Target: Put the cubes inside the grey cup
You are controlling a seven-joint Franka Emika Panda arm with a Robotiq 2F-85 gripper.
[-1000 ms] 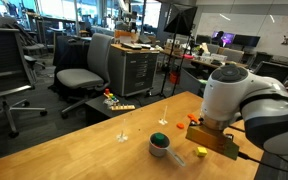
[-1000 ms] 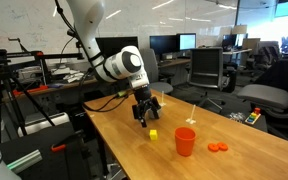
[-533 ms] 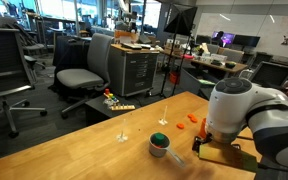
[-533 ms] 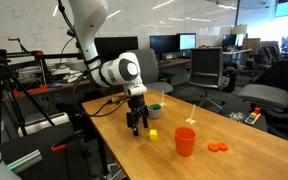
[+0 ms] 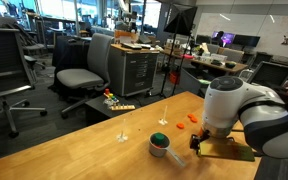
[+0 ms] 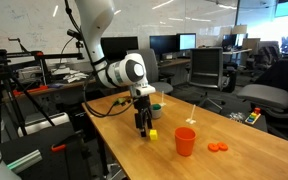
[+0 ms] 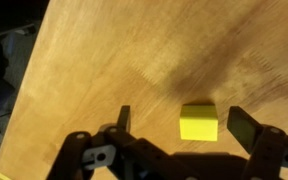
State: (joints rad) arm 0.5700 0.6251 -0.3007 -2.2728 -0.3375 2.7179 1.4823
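My gripper is open above the yellow cube (image 6: 153, 133) (image 7: 198, 122), which is off-centre between the fingers, so next I need to lower it over the cube, moving a little to the right in the wrist view, and close.
A yellow cube (image 7: 198, 122) lies on the wooden table, between my open gripper's (image 7: 182, 120) two fingers, nearer the right one and touching neither. In an exterior view the gripper (image 6: 144, 128) hangs low over the table beside the yellow cube (image 6: 153, 133). The grey cup (image 5: 160, 144), with its long handle, stands on the table with a green cube (image 5: 160, 139) in it. It also shows behind the arm in an exterior view (image 6: 156, 108). Small orange-red pieces (image 6: 217, 148) lie apart on the table (image 5: 192, 117).
A red cup (image 6: 185, 141) stands on the table close to the yellow cube. The wooden table (image 5: 84, 150) has its edge close to the gripper (image 6: 114, 140). Office chairs (image 5: 84, 70) and desks stand beyond the table.
The gripper has come down from above the table and shifted over the yellow cube, which now lies between its open fingers. The cup and cubes have not moved.
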